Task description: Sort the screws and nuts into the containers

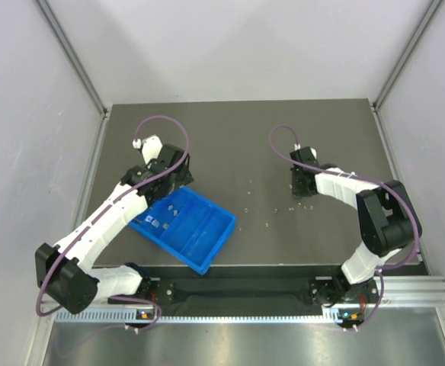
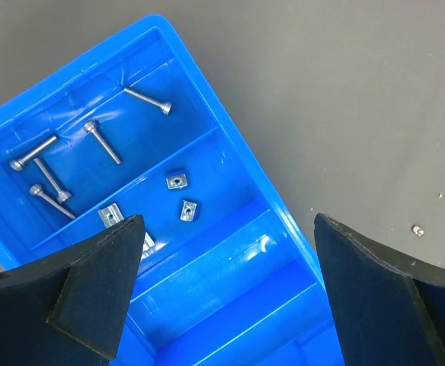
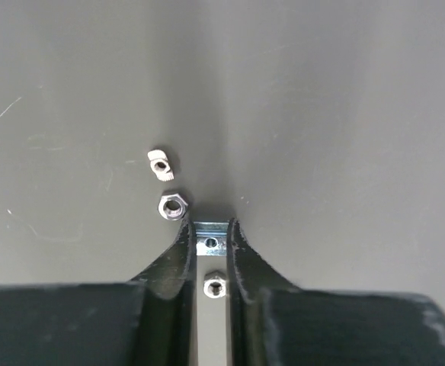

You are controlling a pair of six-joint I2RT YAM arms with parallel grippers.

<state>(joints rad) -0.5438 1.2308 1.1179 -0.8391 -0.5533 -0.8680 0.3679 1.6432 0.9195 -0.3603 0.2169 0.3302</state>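
The right gripper next needs to rise, cross to its left in the top view over the section of the blue tray that already holds nuts, and release the square nut there.
The blue tray (image 1: pixel 207 236) lies near the table's front left, seen close in the left wrist view (image 2: pixel 230 145). One compartment holds several screws (image 2: pixel 102 141); the one beside it holds a few nuts (image 2: pixel 177 181). My left gripper (image 1: pixel 171 183) hangs open and empty above the tray (image 2: pixel 228 229). My right gripper (image 1: pixel 302 192) is down at the table, right of centre, shut (image 3: pixel 210 230) on a square nut (image 3: pixel 211 242) at its fingertips. A hex nut (image 3: pixel 215 287) lies on the table between the fingers further back, not gripped.
A hex nut (image 3: pixel 172 205) and a T-shaped nut (image 3: pixel 160 162) lie just left of the right fingertips. Several tiny loose parts (image 1: pixel 267 223) dot the table between tray and right gripper. One small part (image 2: pixel 417 229) lies right of the tray. Enclosure walls surround the table.
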